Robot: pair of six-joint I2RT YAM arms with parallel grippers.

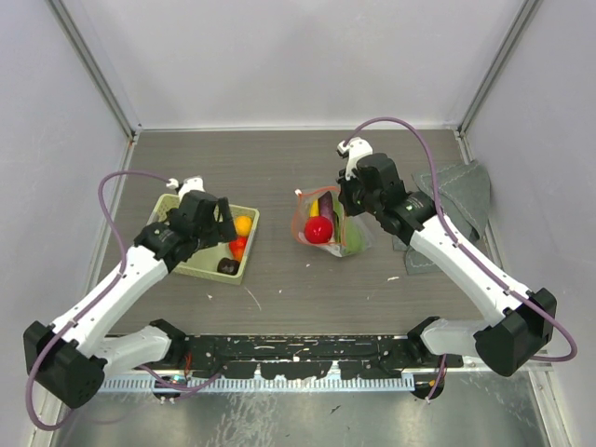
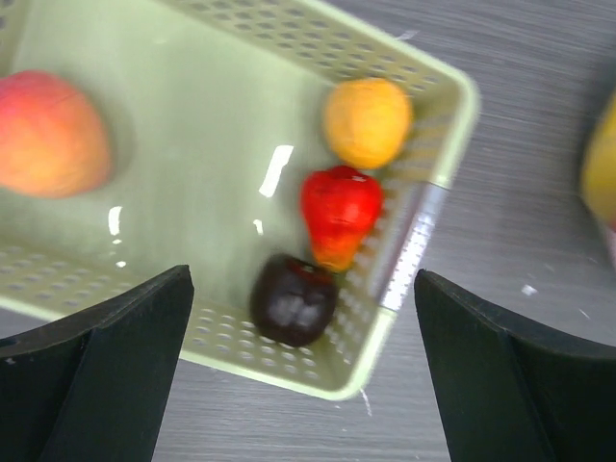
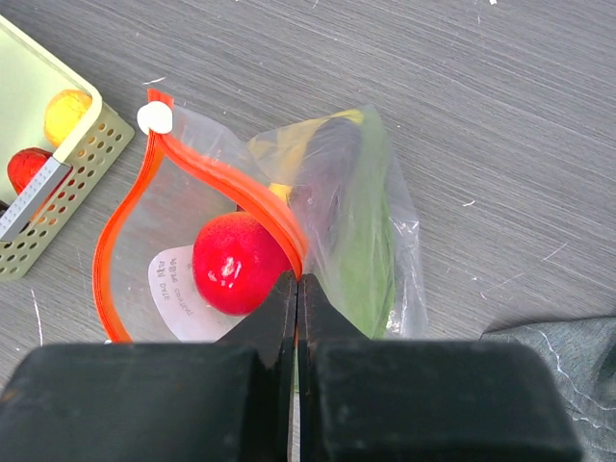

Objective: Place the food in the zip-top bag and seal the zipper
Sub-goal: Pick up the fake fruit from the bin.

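My left gripper will next move toward the basket (image 2: 423,207) end away from the bag and go down around the fruit, because the peach-coloured fruit (image 2: 48,135) sits that way.
The clear zip-top bag (image 1: 337,228) lies mid-table with its mouth held open; it also shows in the right wrist view (image 3: 366,241). My right gripper (image 3: 297,279) is shut on the bag's red-orange zipper (image 3: 231,188) edge. Inside the bag are a red fruit (image 3: 239,263), a dark purple piece (image 3: 322,159), a yellow piece and a green piece. My left gripper (image 2: 303,385) is open and empty above the corner of the pale green basket (image 2: 423,207). The basket holds an orange fruit (image 2: 367,120), a red piece (image 2: 339,212), a dark purple piece (image 2: 294,300) and a peach-coloured fruit (image 2: 48,135).
A grey folded cloth (image 1: 456,200) lies at the right, behind my right arm. The basket (image 1: 182,265) sits at the left of the table. Walls close in the far side and both sides.
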